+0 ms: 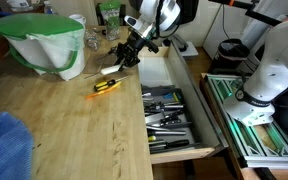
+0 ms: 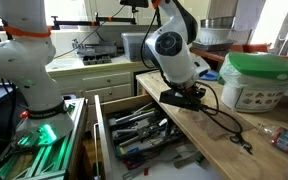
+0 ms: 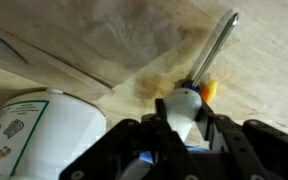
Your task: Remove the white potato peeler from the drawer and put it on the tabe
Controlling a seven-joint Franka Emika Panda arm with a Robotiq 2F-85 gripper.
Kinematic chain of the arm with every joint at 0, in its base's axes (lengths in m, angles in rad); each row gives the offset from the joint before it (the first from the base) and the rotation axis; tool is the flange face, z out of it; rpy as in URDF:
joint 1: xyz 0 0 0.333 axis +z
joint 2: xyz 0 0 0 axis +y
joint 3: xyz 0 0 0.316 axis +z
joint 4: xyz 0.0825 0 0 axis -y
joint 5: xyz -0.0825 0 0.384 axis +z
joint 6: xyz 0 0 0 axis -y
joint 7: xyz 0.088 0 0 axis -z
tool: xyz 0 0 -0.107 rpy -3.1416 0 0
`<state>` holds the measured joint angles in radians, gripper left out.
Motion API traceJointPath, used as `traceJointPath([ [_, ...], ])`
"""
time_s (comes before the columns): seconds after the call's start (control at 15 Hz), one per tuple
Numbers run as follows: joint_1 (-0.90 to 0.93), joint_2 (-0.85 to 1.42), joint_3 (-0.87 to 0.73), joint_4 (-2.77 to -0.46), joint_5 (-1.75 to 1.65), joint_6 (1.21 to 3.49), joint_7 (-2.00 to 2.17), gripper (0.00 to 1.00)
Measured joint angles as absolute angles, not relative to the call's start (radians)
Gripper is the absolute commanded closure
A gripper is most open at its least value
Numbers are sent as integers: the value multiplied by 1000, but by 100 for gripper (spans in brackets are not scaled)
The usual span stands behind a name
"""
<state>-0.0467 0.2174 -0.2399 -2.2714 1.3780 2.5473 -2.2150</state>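
My gripper has the held peeler (image 3: 184, 108) and will next bring it down, slightly toward the white tub, onto empty wood beside the orange-and-yellow tool under it.
My gripper (image 1: 127, 57) is shut on the white potato peeler (image 3: 184, 108) by its handle. The peeler's metal blade (image 3: 218, 45) points away from me, just above the wooden table (image 1: 74, 120). In an exterior view the peeler's white end (image 1: 113, 69) sticks out below the fingers, left of the open drawer (image 1: 170, 112). In an exterior view (image 2: 184, 97) the gripper hangs over the table's edge beside the drawer (image 2: 134, 130); the peeler is hard to make out there.
An orange-and-yellow tool (image 1: 106, 86) lies on the table just under the gripper and shows in the wrist view (image 3: 208, 90). A white tub with a green lid (image 1: 44, 40) stands at the back. A blue cloth (image 1: 4, 145) lies near the front. The drawer holds several utensils.
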Motion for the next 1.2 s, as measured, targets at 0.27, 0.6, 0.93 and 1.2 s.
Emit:
traceJointPath([
  [0.27,-79,273,-201,-2221,1378,2548,-2216,91],
  [0.6,-94,330,-178,-2163,1378,2566,-2204,91],
  [0.93,-96,381,-156,-2111,1377,2568,-2176,91],
  [1.2,-96,410,-144,-2088,1372,2568,-2159,33],
])
